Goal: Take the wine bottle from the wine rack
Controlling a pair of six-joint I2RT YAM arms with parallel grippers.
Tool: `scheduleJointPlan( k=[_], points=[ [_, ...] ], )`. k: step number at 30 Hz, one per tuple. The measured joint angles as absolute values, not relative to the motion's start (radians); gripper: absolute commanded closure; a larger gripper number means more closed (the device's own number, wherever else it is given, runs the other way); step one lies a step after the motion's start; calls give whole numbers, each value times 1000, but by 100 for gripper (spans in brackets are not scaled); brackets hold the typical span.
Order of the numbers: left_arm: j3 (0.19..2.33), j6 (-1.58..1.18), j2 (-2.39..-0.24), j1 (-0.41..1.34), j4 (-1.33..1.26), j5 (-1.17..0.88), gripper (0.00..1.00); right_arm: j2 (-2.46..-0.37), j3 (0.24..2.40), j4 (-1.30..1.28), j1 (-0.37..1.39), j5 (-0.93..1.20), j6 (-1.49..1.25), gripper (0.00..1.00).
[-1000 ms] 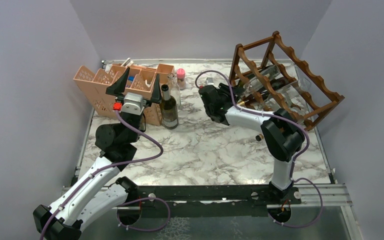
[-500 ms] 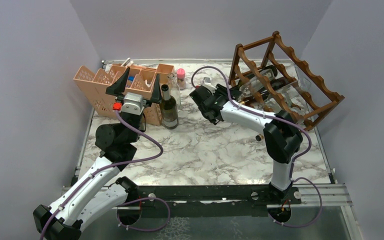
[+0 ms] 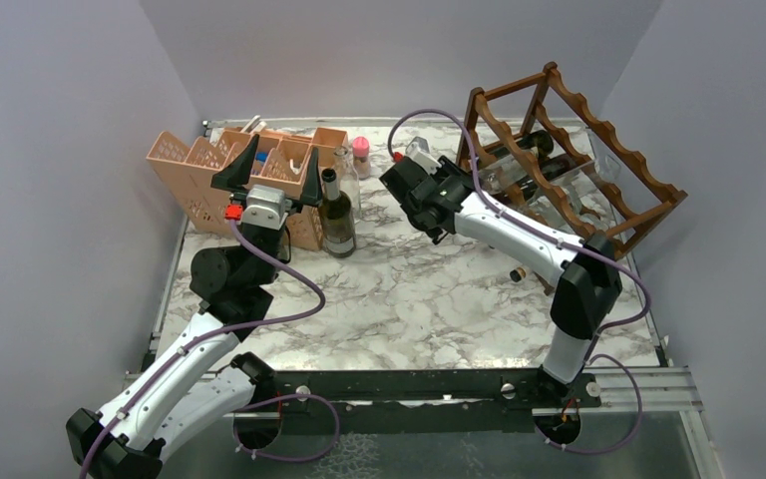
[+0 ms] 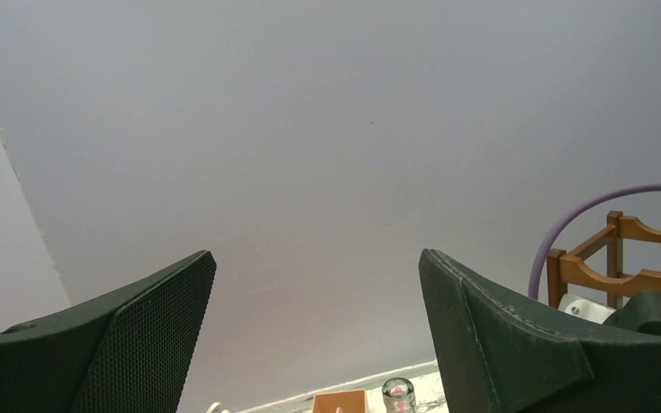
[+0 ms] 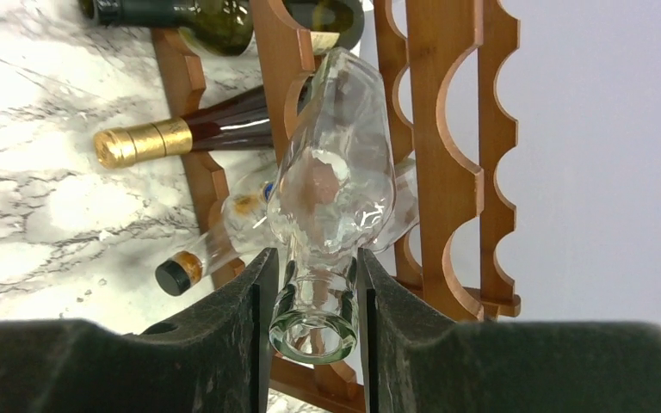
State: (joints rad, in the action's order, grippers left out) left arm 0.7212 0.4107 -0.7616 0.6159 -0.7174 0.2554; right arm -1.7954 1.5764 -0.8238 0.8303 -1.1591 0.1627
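The tabletop by the small clear bottle is to the left in the top view, so my right gripper should next pull away from the rack, turn the clear glass bottle upright and let go of it.
The dark reddish-brown wine rack stands at the back right and holds several lying bottles; it also shows in the right wrist view. My right gripper is shut on the neck of a clear glass bottle, just in front of the rack's left face. The bottle's body still reaches into the rack's middle tier. My left gripper is open and empty, held up above the peach-pink organiser, with wall, a corner of the organiser and the mouth of a clear bottle between its fingers in the left wrist view.
A dark green bottle stands upright beside the organiser, with a small clear bottle and a pink-topped jar behind it. In the rack lie a gold-foiled bottle, a green bottle and a black-capped clear bottle.
My right gripper has moved left and back, away from the rack, drawing the clear bottle partly out by its neck. The left arm has not moved.
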Motion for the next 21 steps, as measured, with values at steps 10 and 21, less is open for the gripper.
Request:
scheduleJointPlan(
  k=[10,21],
  points=[
    [721,408,-773,616,-717,255,6,-1751,1706,-894,878,-1092,148,99],
    [721,404,-778,616,-717,255,6,-1746,1911,-999,907,-984,135,99]
  ],
)
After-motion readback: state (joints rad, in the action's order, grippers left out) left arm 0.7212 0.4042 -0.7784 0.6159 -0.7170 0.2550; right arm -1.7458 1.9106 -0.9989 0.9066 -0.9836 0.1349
